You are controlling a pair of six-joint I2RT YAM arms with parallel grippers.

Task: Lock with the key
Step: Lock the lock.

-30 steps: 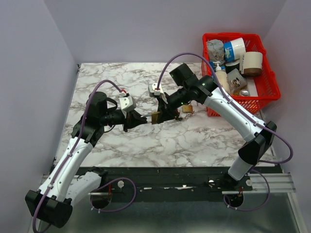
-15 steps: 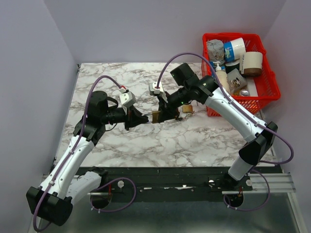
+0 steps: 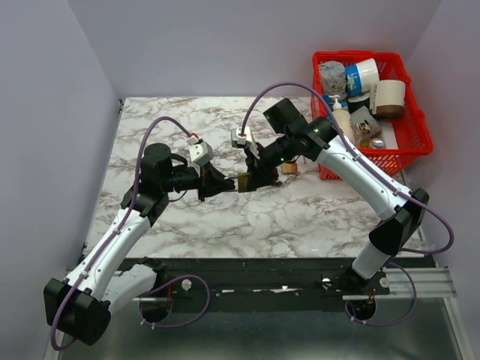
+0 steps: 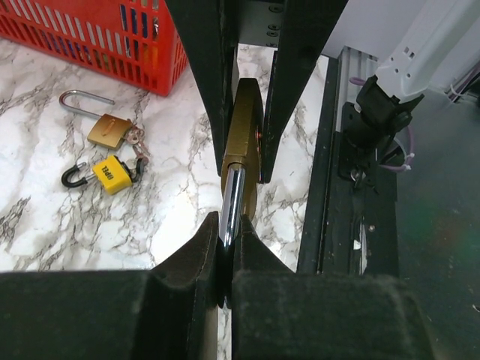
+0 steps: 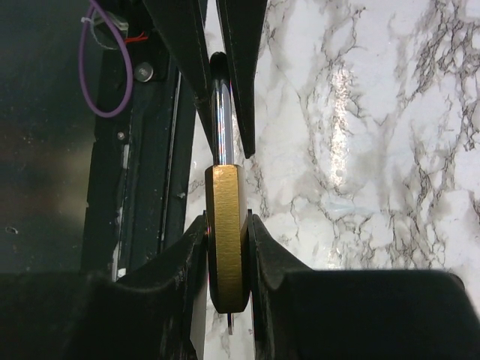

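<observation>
The right gripper carries the brass body outward between the left gripper's fingers next and releases it there, because the left gripper holds only the shackle (image 5: 222, 120).
A brass padlock (image 3: 243, 181) is held in the air over the marble table between both arms. My right gripper (image 5: 227, 251) is shut on the brass body (image 5: 227, 232), with the silver shackle (image 5: 222, 120) pointing away from it. My left gripper (image 4: 225, 240) is shut on that shackle (image 4: 232, 191), with the brass body (image 4: 244, 131) beyond it between the right fingers (image 4: 296, 75). A thin metal sliver (image 5: 229, 325) sticks out under the body; I cannot tell whether it is the key. In the top view the left gripper (image 3: 223, 184) and right gripper (image 3: 253, 180) meet at the lock.
Two more padlocks lie on the table beside the basket: a brass one (image 4: 109, 129) and a yellow one (image 4: 111, 172), also seen in the top view (image 3: 289, 169). A red basket (image 3: 415, 139) with several containers stands at the back right. The black rail (image 4: 337, 195) runs along the near edge.
My left arm has shifted a little to the right, bringing its gripper closer in on the padlock's shackle. The right arm and the padlock have barely moved.
</observation>
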